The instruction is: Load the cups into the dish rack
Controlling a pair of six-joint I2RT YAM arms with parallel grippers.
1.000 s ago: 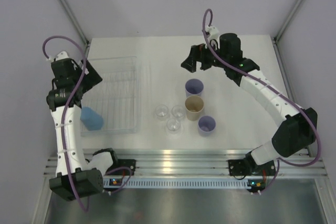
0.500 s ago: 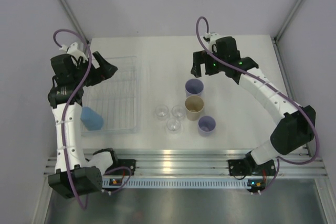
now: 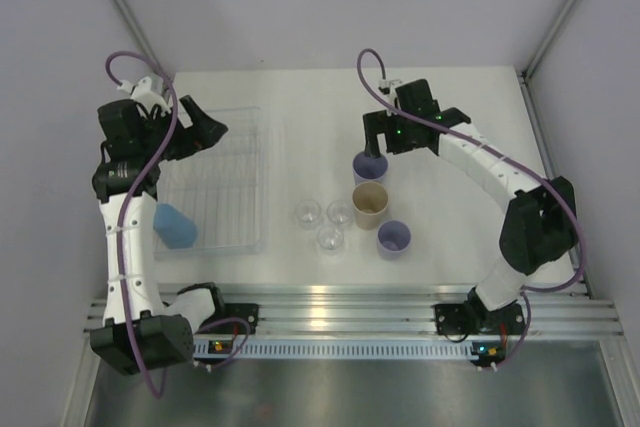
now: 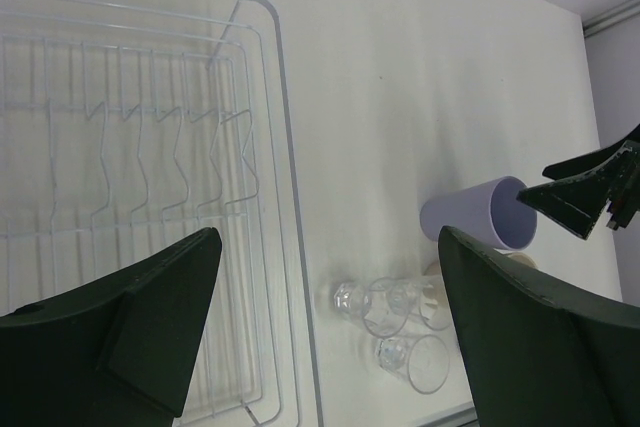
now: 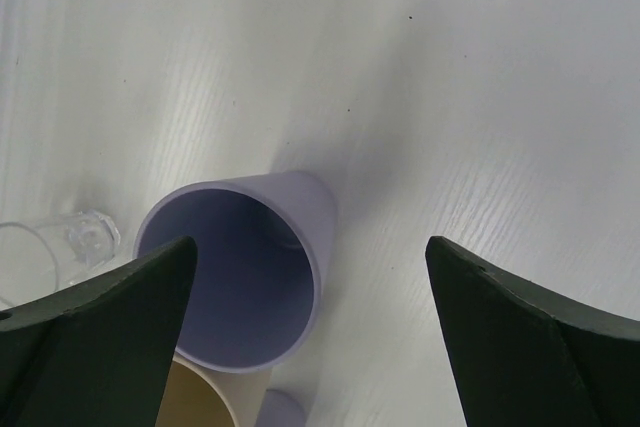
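Observation:
Next, my right gripper lowers and eases back, pinching the far lavender cup's rim on the side away from the rack, as its opening faces up.
The clear dish rack lies at the left, with the blue cup on its side in the near left corner. My left gripper is open and empty above the rack's far part; its wrist view shows the rack rim and three clear cups. My right gripper is open just above the far lavender cup, holding nothing. In the right wrist view that cup stands partly between the open jaws. The beige cup, the near lavender cup and the clear cups stand mid-table.
Grey walls close in the table on three sides. A metal rail runs along the near edge by the arm bases. The cups stand close together, the beige cup touching the far lavender one.
My right gripper has moved down and slightly to the front to sit over the far lavender cup. My left gripper has swung right and away from the blue cup, over the rack's far part.

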